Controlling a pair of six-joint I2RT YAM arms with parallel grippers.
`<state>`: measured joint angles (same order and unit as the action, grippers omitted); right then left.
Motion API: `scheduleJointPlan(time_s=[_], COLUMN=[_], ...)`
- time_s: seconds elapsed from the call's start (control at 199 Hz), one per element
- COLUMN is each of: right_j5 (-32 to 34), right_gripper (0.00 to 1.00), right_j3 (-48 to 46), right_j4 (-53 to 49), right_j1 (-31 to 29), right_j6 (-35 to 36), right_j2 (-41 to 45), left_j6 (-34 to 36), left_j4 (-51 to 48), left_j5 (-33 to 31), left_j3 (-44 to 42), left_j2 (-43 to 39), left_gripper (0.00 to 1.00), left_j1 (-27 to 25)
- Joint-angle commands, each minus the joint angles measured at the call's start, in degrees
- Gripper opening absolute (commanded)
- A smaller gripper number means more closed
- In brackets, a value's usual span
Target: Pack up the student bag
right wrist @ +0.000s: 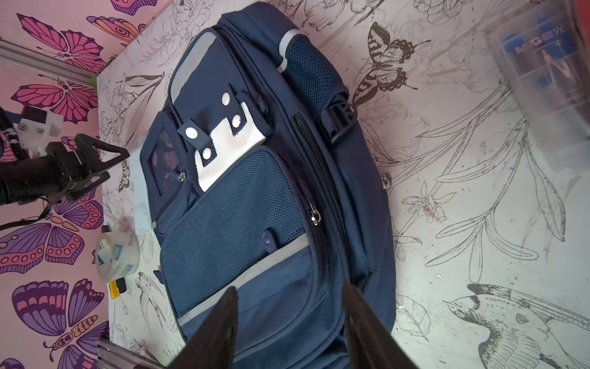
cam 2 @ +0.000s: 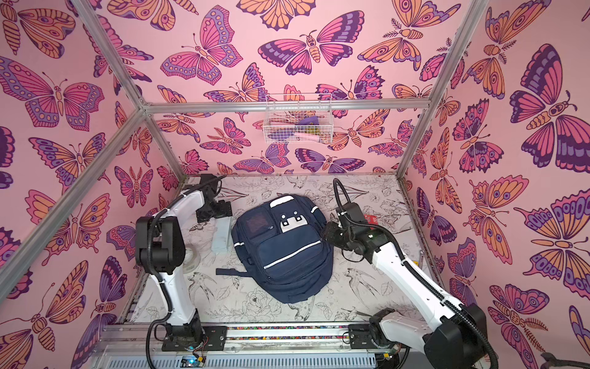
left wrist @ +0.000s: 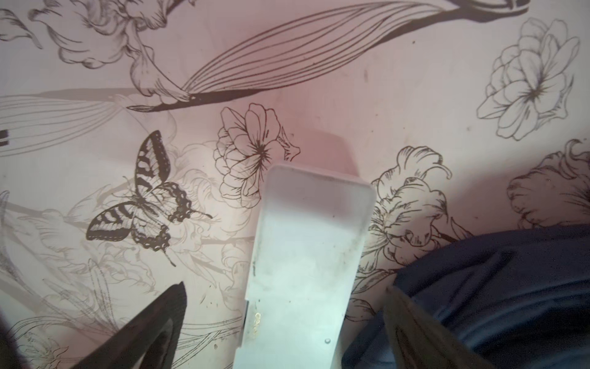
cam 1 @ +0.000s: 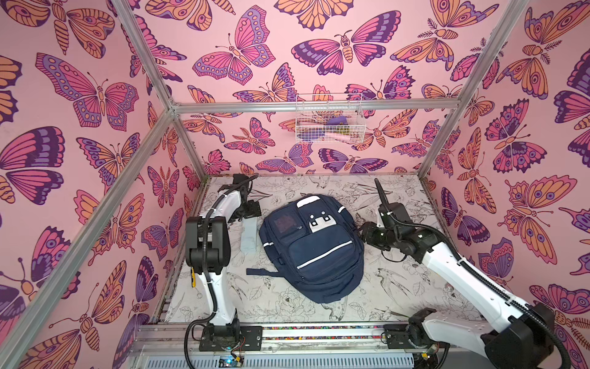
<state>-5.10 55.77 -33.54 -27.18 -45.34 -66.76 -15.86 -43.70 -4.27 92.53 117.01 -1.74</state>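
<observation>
The pale-blue case's far end (cam 1: 249, 222) (left wrist: 313, 212) lies below the open fingers, so my left gripper should lower around it next and close its fingers on the case's long sides.
The student bag (cam 1: 313, 246) (cam 2: 281, 249), navy with white stripes and a white patch, lies flat mid-table with its front up and its zips closed. A long pale-blue case (cam 1: 250, 236) (left wrist: 306, 255) lies on the table along the bag's left side. My left gripper (cam 1: 252, 209) (left wrist: 284, 286) hangs over the case's far end, open wide, one finger on each side with gaps. My right gripper (cam 1: 362, 230) (right wrist: 291, 285) is at the bag's (right wrist: 255, 191) right edge. Its fingers stand apart above the blue fabric.
A clear tape roll (right wrist: 118, 255) (cam 2: 191, 255) and a small yellow item (right wrist: 116, 287) sit left of the bag near the left arm. A clear plastic box (right wrist: 542, 80) lies at the table's right. A white wire basket (cam 1: 329, 118) hangs on the back wall.
</observation>
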Motion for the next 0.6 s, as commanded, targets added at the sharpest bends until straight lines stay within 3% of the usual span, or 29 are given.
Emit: scheduleJointPlan(time_s=[0.0, 0.236, 0.599], right_j5=[-0.31, -1.37, -1.48], right_gripper=[0.53, 0.52, 0.50], right_j3=[-0.24, 1.86, 3.68], right_j4=[1.27, 2.16, 1.92], right_j1=[-0.75, -1.03, -1.11], right_j6=[-1.00, -0.48, 0.47], right_j2=[-0.65, -3.71, -5.14], left_j6=[0.72, 0.65, 1.09], left_j4=[-2.76, -4.49, -6.66], left_j5=[1.90, 0.30, -1.61], left_j3=[3.20, 7.93, 12.10], left_j2=[2.78, 8.72, 13.66], left_gripper=[0.98, 0.95, 0.80], left_j1=[0.02, 0.03, 0.00])
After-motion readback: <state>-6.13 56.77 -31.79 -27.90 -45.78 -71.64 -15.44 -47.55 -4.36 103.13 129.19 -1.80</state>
